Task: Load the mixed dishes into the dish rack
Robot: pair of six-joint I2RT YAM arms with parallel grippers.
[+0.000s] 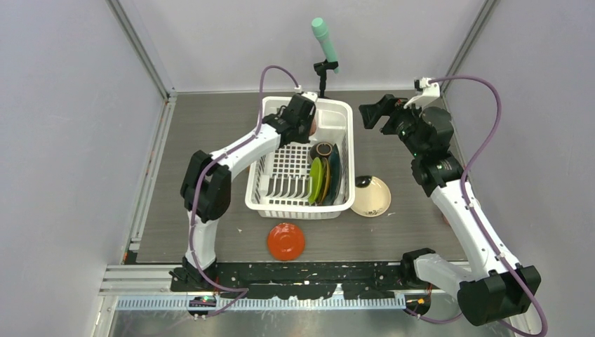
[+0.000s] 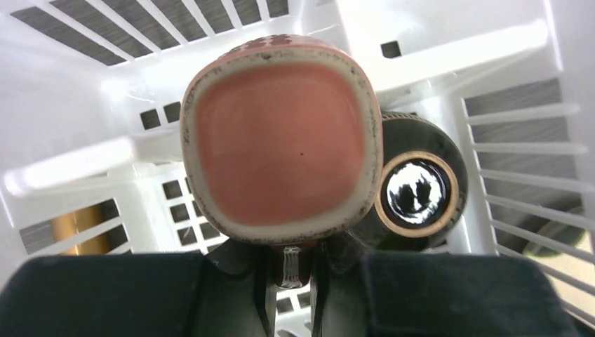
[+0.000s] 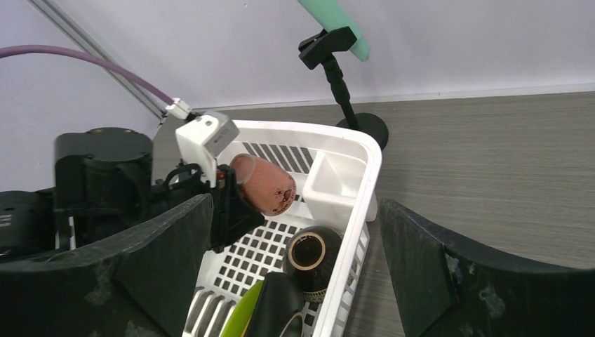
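Note:
The pink mug [image 2: 281, 140] will next be lowered into the dish rack by the left gripper.
The white dish rack [image 1: 277, 200] stands mid-table. My left gripper [image 1: 303, 118] hangs over its far end, shut on a pink mug [image 2: 281, 140] by its handle; the mug [image 3: 265, 184] is tilted above the rack's perforated floor [image 3: 263, 242]. Beside it in the rack lies a small brown bowl [image 2: 419, 188], and a yellow-green plate [image 1: 316, 180] and a dark teal plate [image 1: 335, 172] stand on edge. A cream plate [image 1: 370, 196] and a red-orange dish [image 1: 285, 241] rest on the table. My right gripper [image 1: 374, 112] is open and empty, right of the rack.
A mint-green cylinder [image 1: 325, 40] on a black stand [image 1: 323, 81] rises just behind the rack's far edge. Grey walls close in the table on three sides. The left arm reaches across the rack's left wall.

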